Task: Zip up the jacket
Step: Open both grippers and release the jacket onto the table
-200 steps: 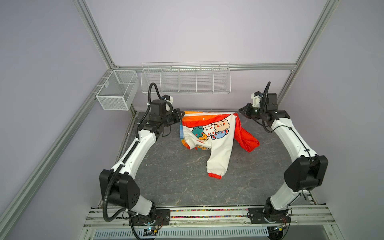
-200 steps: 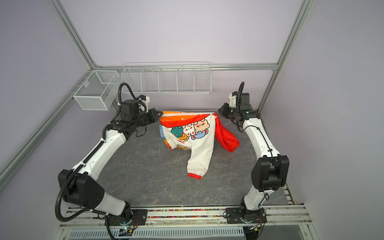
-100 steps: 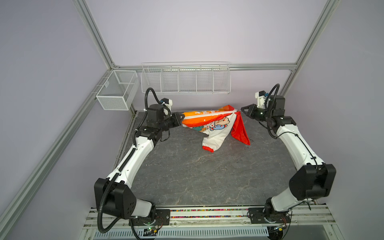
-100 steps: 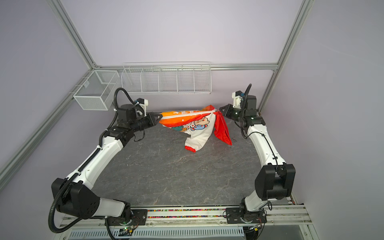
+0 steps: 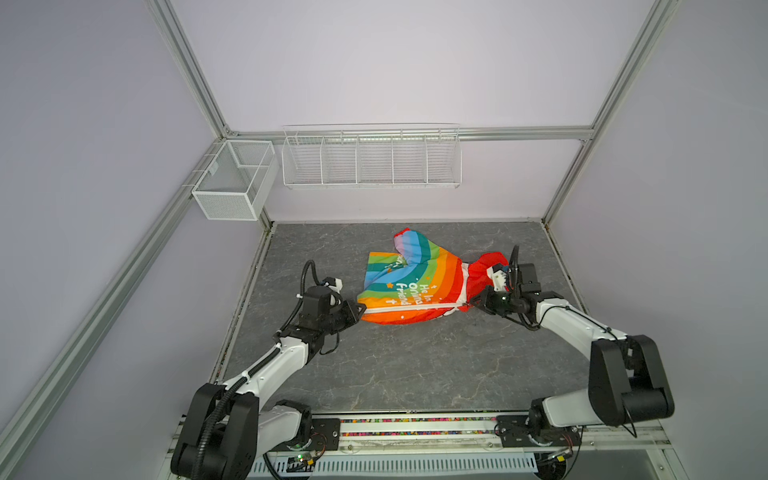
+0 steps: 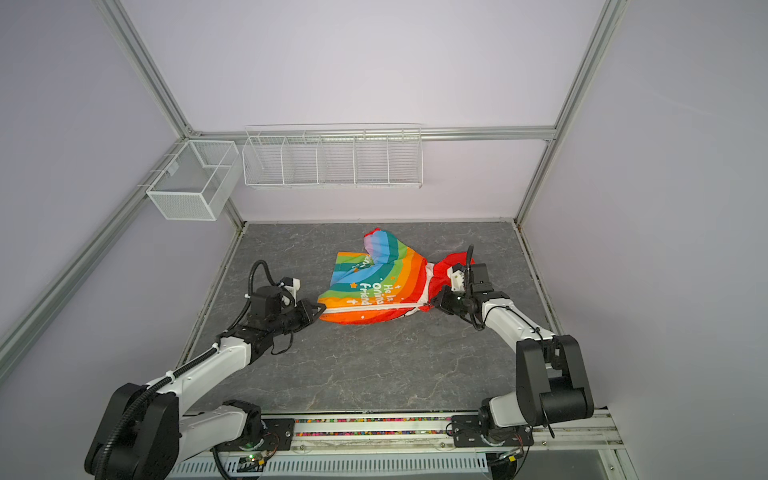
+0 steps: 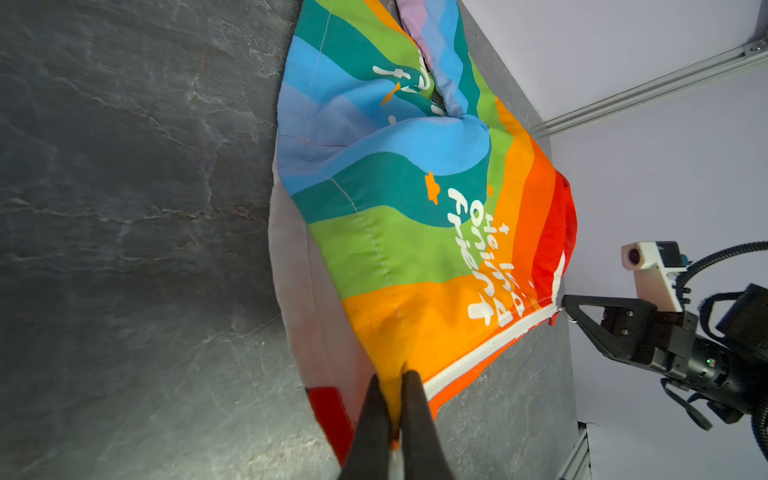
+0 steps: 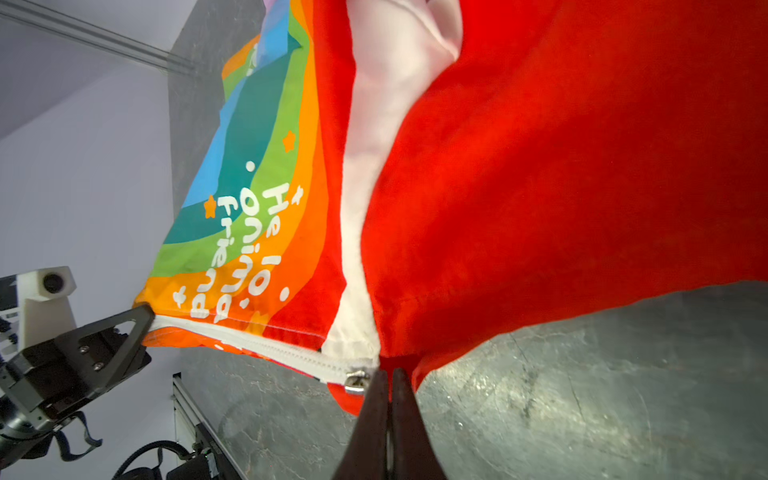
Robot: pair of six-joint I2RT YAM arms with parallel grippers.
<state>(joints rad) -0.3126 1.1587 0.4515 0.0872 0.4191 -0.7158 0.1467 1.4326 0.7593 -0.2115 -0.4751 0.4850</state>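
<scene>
My right gripper should release the red fabric back and down, on the bare grey table.
The jacket (image 5: 411, 286) (image 6: 374, 286) lies on the grey table with its rainbow half and white lettering up and its red hood (image 5: 486, 268) to the right. Its white zipper (image 5: 415, 309) (image 7: 490, 345) runs taut between both grippers. My left gripper (image 5: 362, 309) (image 6: 322, 308) (image 7: 390, 378) is shut on the orange hem at the zipper's left end. My right gripper (image 5: 471, 305) (image 6: 432, 303) (image 8: 386, 374) is shut on red fabric at the collar end, right beside the metal slider (image 8: 355, 380). The white cartoon half is hidden underneath.
A long wire basket (image 5: 371, 160) hangs on the back wall. A mesh box (image 5: 232, 183) is fixed to the left frame rail. Frame posts stand at the back corners, and the arms' base rail (image 5: 415, 428) runs along the front edge.
Both grippers carried the jacket from the back of the table toward the middle. It flipped: the rainbow side now faces up, and the hanging sleeve is gone from view.
</scene>
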